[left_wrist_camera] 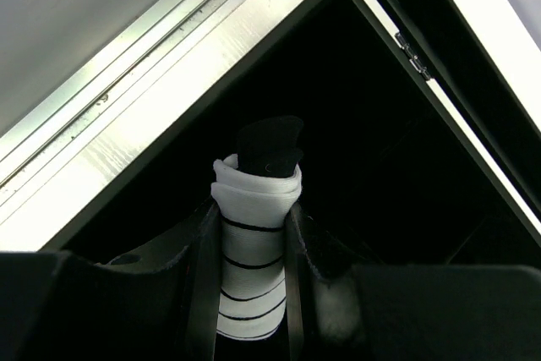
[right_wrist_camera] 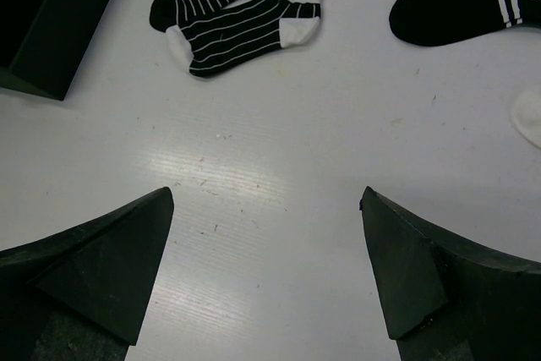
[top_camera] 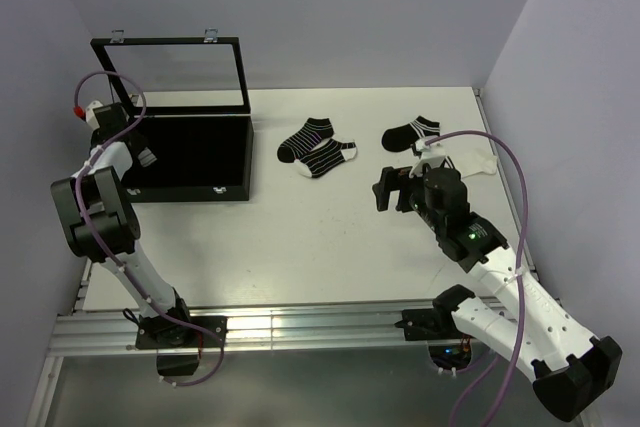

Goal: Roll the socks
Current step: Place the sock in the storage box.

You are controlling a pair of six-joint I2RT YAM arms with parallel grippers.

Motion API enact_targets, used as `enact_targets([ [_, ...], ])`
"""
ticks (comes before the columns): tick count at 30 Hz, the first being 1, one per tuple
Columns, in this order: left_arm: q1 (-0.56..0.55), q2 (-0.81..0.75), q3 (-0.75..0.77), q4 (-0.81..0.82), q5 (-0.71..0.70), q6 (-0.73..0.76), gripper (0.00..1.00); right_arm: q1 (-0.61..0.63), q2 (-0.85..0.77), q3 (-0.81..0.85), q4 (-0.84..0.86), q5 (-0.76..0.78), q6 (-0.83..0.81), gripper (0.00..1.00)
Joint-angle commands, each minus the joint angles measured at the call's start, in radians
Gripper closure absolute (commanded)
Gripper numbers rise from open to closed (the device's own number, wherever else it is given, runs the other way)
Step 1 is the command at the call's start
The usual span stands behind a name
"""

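Note:
The left gripper should move the rolled bundle farther down into the black box (left_wrist_camera: pixel 380 166) and let go of it there, because the bottom of the box is below the gripper.
My left gripper (left_wrist_camera: pixel 252 224) is shut on a rolled bundle of socks (left_wrist_camera: pixel 255 188), white with thin black stripes and a black end poking out on top. It hangs inside a corner of the black box (left_wrist_camera: pixel 380 166). In the top view the left gripper (top_camera: pixel 143 155) is over the box's left side. Two black socks with white stripes (top_camera: pixel 317 147) lie flat, overlapping, at the table's far middle. A black sock with a striped cuff (top_camera: pixel 411 132) and a white sock (top_camera: pixel 470 162) lie to their right. My right gripper (right_wrist_camera: pixel 266 200) hovers open above bare table, short of the striped socks (right_wrist_camera: pixel 228 14).
The black box (top_camera: pixel 200 192) stands at the far left with its glass lid (top_camera: pixel 175 75) raised. Its corner (right_wrist_camera: pixel 51 23) shows in the right wrist view. The right arm covers part of the white sock. Walls close off the table's left, back and right.

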Motion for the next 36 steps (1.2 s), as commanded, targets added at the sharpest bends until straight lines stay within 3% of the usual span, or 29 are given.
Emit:
enact_targets([
  [1, -0.014, 0.003, -0.014, -0.006, -0.015, -0.020, 1.00, 0.006, -0.013, -0.003, 0.047, 0.001, -0.021, 0.01],
  [14, -0.015, -0.018, -0.005, 0.005, -0.079, -0.020, 1.00, 0.007, -0.027, -0.019, 0.056, 0.000, -0.021, 0.01],
  [24, -0.015, -0.022, -0.028, 0.143, -0.131, 0.028, 1.00, 0.007, -0.020, -0.020, 0.053, -0.002, -0.023, 0.02],
  [36, -0.020, -0.031, -0.100, 0.166, -0.107, 0.000, 1.00, 0.009, -0.010, -0.022, 0.061, -0.008, -0.024, 0.02],
])
